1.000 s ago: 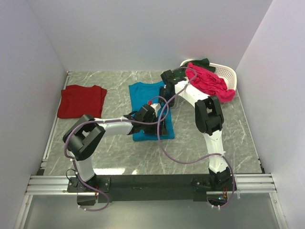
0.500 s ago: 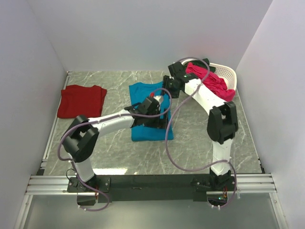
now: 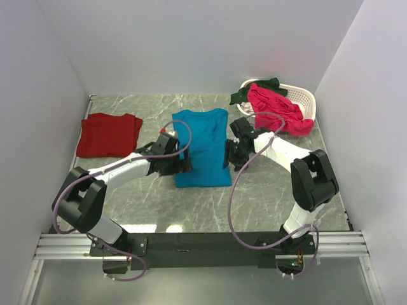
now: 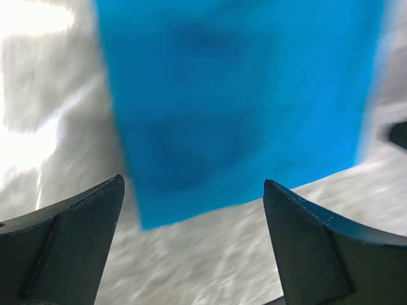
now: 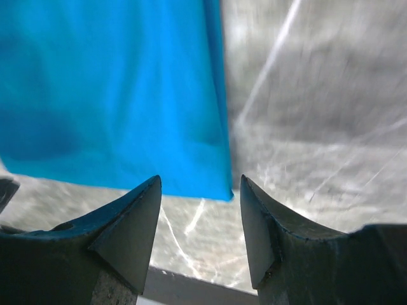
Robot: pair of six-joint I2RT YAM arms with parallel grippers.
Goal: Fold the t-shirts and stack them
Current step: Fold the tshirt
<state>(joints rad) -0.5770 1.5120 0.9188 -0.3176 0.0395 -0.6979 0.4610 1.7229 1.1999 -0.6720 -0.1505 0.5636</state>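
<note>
My right gripper should move down and back toward my base next, onto the teal-blue t-shirt's near corner (image 3: 229, 184) (image 5: 225, 192), because that corner lines up between its open fingers.
A teal-blue t-shirt (image 3: 202, 143) lies folded into a long flat strip on the marble table. My left gripper (image 3: 184, 164) is open, low beside its near-left edge. In the left wrist view the teal-blue t-shirt (image 4: 241, 95) fills the area ahead of the left gripper (image 4: 192, 181), and nothing is between the jaws. My right gripper (image 3: 229, 154) is open at the strip's right edge. In the right wrist view the right gripper (image 5: 200, 178) sits just short of the teal-blue t-shirt's (image 5: 114, 95) near corner. A folded dark red t-shirt (image 3: 108, 133) lies at the far left.
A white slatted basket (image 3: 304, 95) stands at the back right, with a bright pink t-shirt (image 3: 276, 109) spilling over its rim and a dark green t-shirt (image 3: 257, 88) behind it. White walls close in the table on three sides.
Both arms have drawn back off the teal-blue t-shirt, the left one leftward and the right one toward the near side. The jaws have opened wider and the shirt now lies uncovered.
</note>
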